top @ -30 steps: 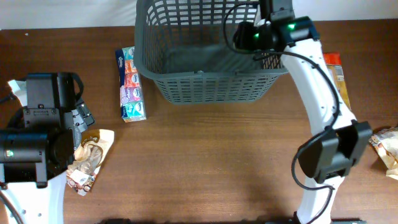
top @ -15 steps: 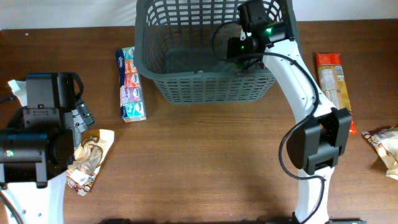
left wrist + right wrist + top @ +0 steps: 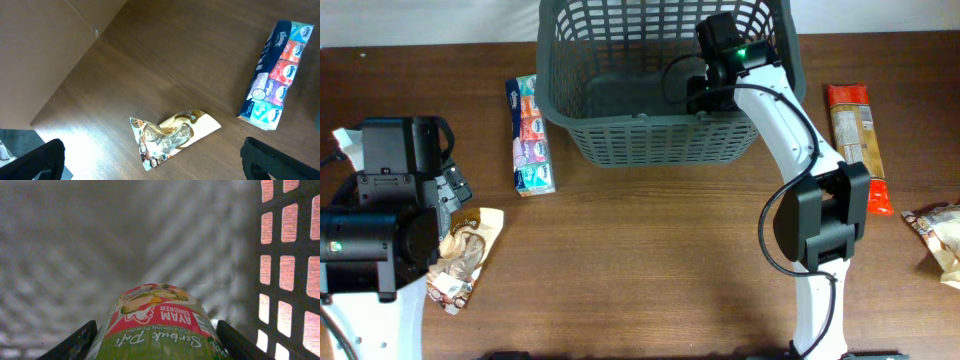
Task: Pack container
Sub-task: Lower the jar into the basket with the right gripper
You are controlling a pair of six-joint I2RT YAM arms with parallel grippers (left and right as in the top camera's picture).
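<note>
The right gripper will next go down a little toward the basket's bottom, move away from the basket's lattice side and let go of the seasoning powder, because clear basket bottom shows beneath it.
The dark grey lattice basket [image 3: 650, 140] stands at the back middle of the table. My right gripper [image 3: 156, 342] is inside it near its right wall [image 3: 290, 265]. It is shut on a green and red seasoning powder jar [image 3: 155, 317] and holds it over the basket's floor [image 3: 75, 255]. In the overhead view only the right wrist [image 3: 720, 45] shows above the basket. My left gripper [image 3: 150, 167] is open and empty above a gold snack packet [image 3: 172, 135] at the table's left.
A tissue multipack [image 3: 530, 135] lies left of the basket and also shows in the left wrist view [image 3: 277, 75]. The gold snack packet [image 3: 463, 255] lies by the left arm. An orange packet [image 3: 855, 140] and another snack packet [image 3: 940, 235] lie at the right.
My right arm has swung left from the basket's right rim and reached down into the basket with the jar. The left arm has not moved.
</note>
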